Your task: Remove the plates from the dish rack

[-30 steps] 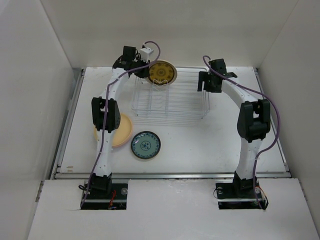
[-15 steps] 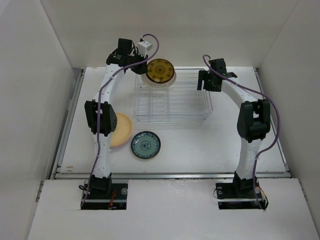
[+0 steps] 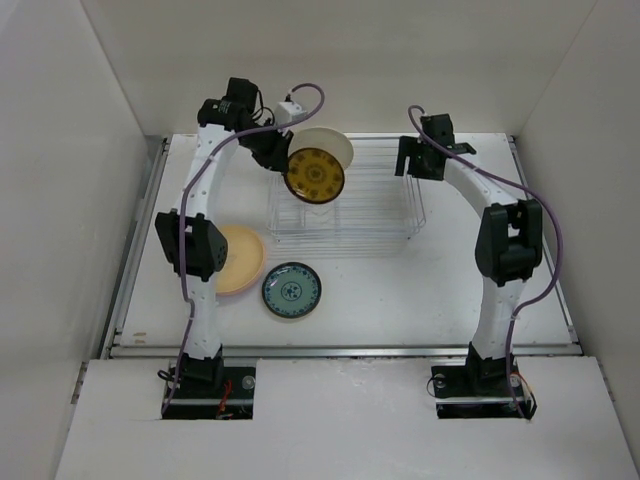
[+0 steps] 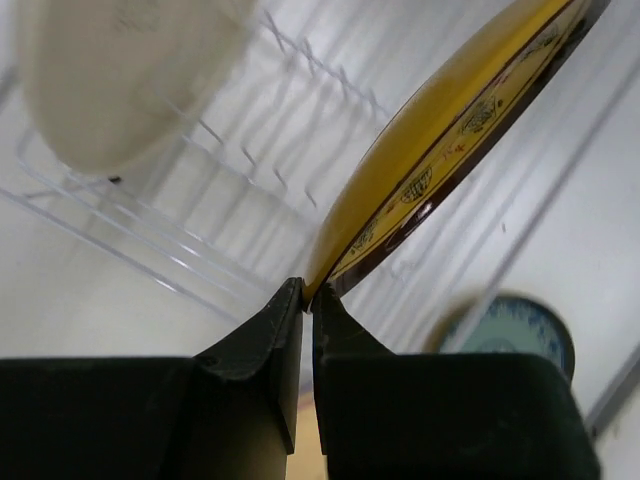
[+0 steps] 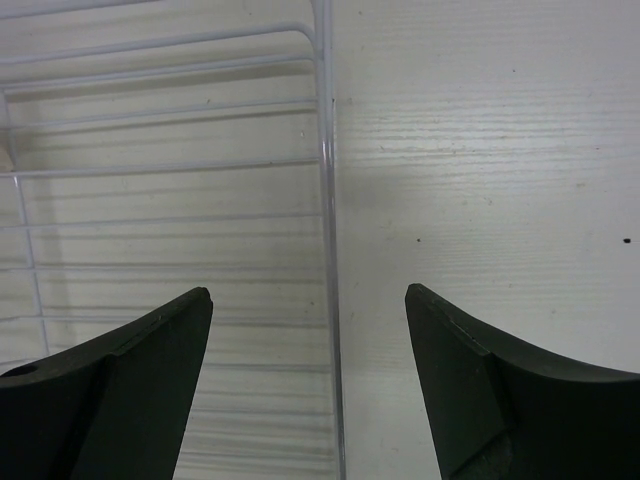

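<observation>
The left gripper should next carry the amber plate (image 3: 315, 175) back past the rack and down onto the teal-green patterned plate (image 3: 292, 290) and let go of it there, because that one lies flat and uncovered.
My left gripper (image 3: 280, 158) is shut on the rim of an amber patterned plate (image 3: 315, 175) and holds it tilted in the air above the wire dish rack (image 3: 345, 215). In the left wrist view the pads (image 4: 290, 300) pinch the plate's edge (image 4: 450, 130). A cream plate (image 3: 330, 143) still stands in the rack's far left part and also shows in the left wrist view (image 4: 120, 80). My right gripper (image 3: 415, 165) is open and empty over the rack's right edge; its wire rim (image 5: 327, 200) runs between the open fingers (image 5: 150, 350).
A tan plate (image 3: 238, 260) lies flat on the table left of the rack, partly under my left arm. A teal-green patterned plate (image 3: 291, 291) lies beside it, nearer the front, and shows blurred in the left wrist view (image 4: 510, 335). White walls enclose the table.
My left arm has lifted the amber plate up out of the rack and swung it toward the front, uncovering the cream plate behind it. The right arm has not moved.
</observation>
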